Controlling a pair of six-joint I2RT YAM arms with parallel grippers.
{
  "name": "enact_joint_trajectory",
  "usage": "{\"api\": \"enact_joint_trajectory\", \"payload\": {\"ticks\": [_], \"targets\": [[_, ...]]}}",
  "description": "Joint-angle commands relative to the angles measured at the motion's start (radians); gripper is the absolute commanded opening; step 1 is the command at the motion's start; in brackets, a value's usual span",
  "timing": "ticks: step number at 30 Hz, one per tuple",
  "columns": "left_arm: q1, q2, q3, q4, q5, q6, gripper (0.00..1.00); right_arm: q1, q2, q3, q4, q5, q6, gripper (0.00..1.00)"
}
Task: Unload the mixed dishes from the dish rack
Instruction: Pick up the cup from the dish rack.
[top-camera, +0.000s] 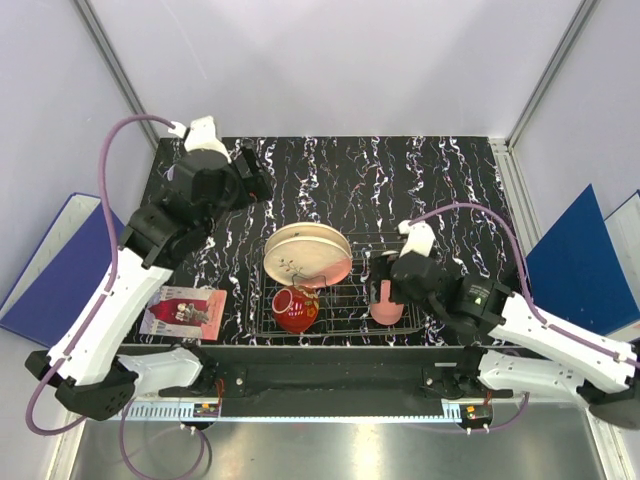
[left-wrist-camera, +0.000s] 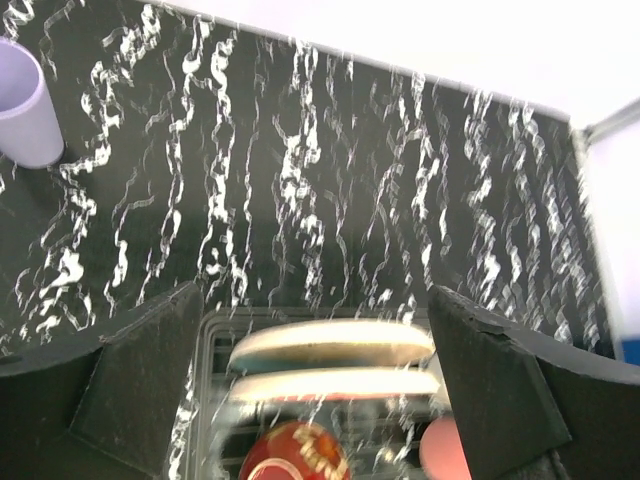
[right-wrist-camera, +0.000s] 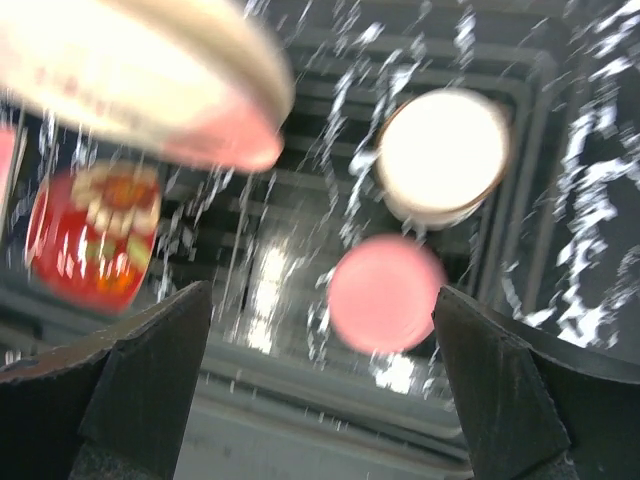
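My right gripper is above the tumbler, which is nearer one open finger, so next I will move it down onto the pink tumbler (top-camera: 386, 306), easing to the right in its wrist view.
The dish rack (top-camera: 345, 329) of silver wire sits at the table's near middle. Two cream plates (top-camera: 307, 253) stand on edge in it, one behind the other (left-wrist-camera: 335, 345). A red bowl-cup (top-camera: 296, 308) lies in front of them. The pink tumbler (top-camera: 386, 306) stands upside down at the rack's right, and a small brown-cream cup (right-wrist-camera: 443, 155) sits just past it. My right gripper (top-camera: 378, 285) hovers open over the pink tumbler (right-wrist-camera: 385, 293), apart from it. My left gripper (top-camera: 260, 180) is open and empty, behind and left of the rack. A lilac tumbler (left-wrist-camera: 25, 105) stands on the table, far left in the left wrist view.
A red printed card (top-camera: 185, 308) lies on the table left of the rack, beside the left arm. Blue folders (top-camera: 575, 260) lean outside the table on both sides. The black marbled tabletop (top-camera: 400, 180) stretches behind the rack.
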Motion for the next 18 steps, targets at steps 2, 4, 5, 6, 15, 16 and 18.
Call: {"api": "enact_joint_trajectory", "payload": {"ticks": [2,4,5,6,15,16,18], "targets": [[-0.054,-0.088,-0.089,0.045,-0.097,0.030,0.99,0.162,0.073,0.053,-0.115,0.144,0.152,1.00],[-0.060,-0.112,-0.124,0.045,-0.106,0.029,0.99,0.167,0.108,0.047,-0.123,0.163,0.163,1.00],[-0.060,-0.117,-0.135,0.045,-0.106,0.027,0.99,0.168,0.116,0.044,-0.121,0.167,0.173,1.00],[-0.064,-0.126,-0.152,0.045,-0.103,0.024,0.99,0.170,0.119,0.039,-0.123,0.175,0.179,1.00],[-0.070,-0.140,-0.201,0.045,-0.098,0.010,0.99,0.168,0.096,0.013,-0.184,0.282,0.252,1.00],[-0.070,-0.139,-0.205,0.045,-0.095,0.007,0.99,0.170,0.102,0.007,-0.183,0.278,0.256,1.00],[-0.073,-0.132,-0.212,0.046,-0.088,0.001,0.99,0.168,0.105,-0.019,-0.178,0.258,0.272,1.00]]}}
